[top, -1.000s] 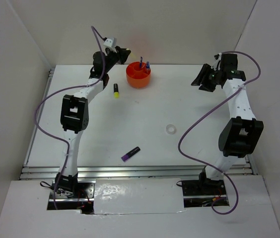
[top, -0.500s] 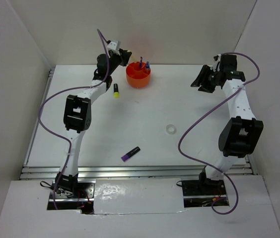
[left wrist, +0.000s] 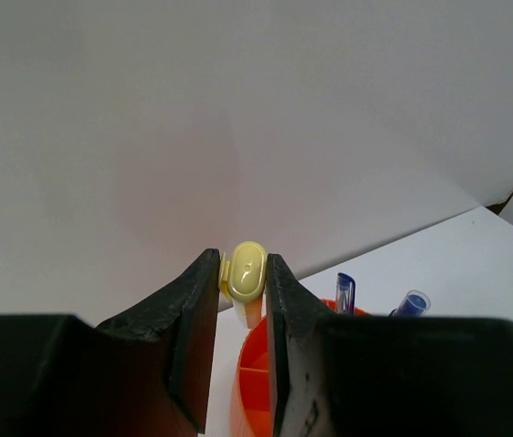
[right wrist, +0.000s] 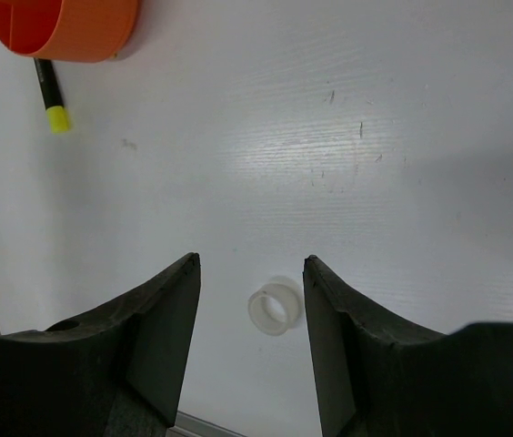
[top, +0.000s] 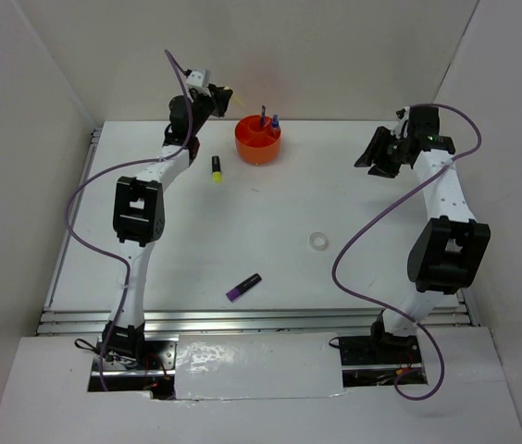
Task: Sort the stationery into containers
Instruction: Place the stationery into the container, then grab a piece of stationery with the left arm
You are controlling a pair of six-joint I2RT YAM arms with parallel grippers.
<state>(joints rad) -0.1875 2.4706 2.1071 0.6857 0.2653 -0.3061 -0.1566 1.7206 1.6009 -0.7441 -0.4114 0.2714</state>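
Observation:
My left gripper moves to the right in the top view next, lowers the stick (left wrist: 245,273) into the organiser's nearest compartment (left wrist: 256,350), which is empty, and releases it.
My left gripper (left wrist: 243,273) (top: 221,93) is shut on a pale yellow stick (left wrist: 245,273), held in the air just left of the round orange organiser (top: 258,141) (left wrist: 261,373) (right wrist: 61,27). A blue pen (left wrist: 344,293) and a blue-capped bottle (left wrist: 410,302) stand in the organiser. On the table lie a yellow highlighter (top: 216,168) (right wrist: 50,96), a purple highlighter (top: 242,287) and a clear tape ring (top: 317,240) (right wrist: 273,309). My right gripper (right wrist: 251,264) (top: 378,153) hangs open high over the table, with the tape ring seen far below between its fingers.
White walls close in the table on three sides. A metal rail (top: 242,319) runs along the near edge. Purple cables (top: 363,250) loop off both arms.
My left gripper with the yellow stick has shifted a little left and up, away from the organiser. The right gripper has barely moved.

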